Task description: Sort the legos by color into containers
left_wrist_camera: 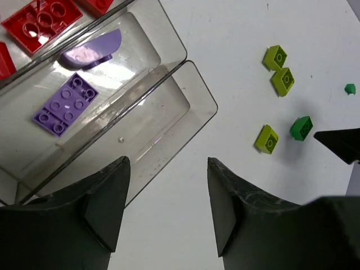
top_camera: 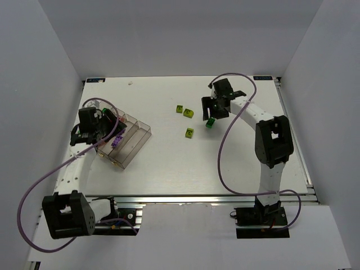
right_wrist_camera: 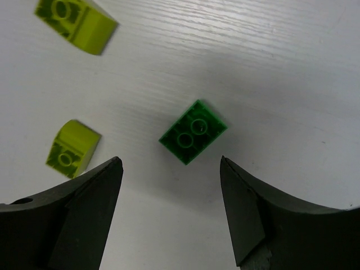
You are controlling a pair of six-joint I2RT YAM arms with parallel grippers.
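Note:
The green brick (top_camera: 210, 122) (right_wrist_camera: 193, 133) stands clear of the yellow-green bricks with room around, so my right gripper comes down onto it next, one finger down each side.
The clear divided tray (top_camera: 135, 138) sits at the left. In the left wrist view (left_wrist_camera: 169, 107) it holds two purple bricks (left_wrist_camera: 66, 105) in one compartment and red bricks (left_wrist_camera: 42, 19) in another. My left gripper (top_camera: 107, 130) hovers by the tray's near end, open and empty (left_wrist_camera: 167, 161). A green brick (top_camera: 210, 122) lies on the table just below my right gripper (top_camera: 214, 111). In the right wrist view the brick (right_wrist_camera: 193, 131) lies just ahead of the open, empty gripper (right_wrist_camera: 169, 160). Three yellow-green bricks (top_camera: 190, 133) lie loose to its left.
Two of the yellow-green bricks (top_camera: 184, 111) lie close together at mid-table, also seen in the left wrist view (right_wrist_camera: 76, 22). A tiny green piece (left_wrist_camera: 350, 88) lies farther off. White walls enclose the table (top_camera: 169, 180) on three sides.

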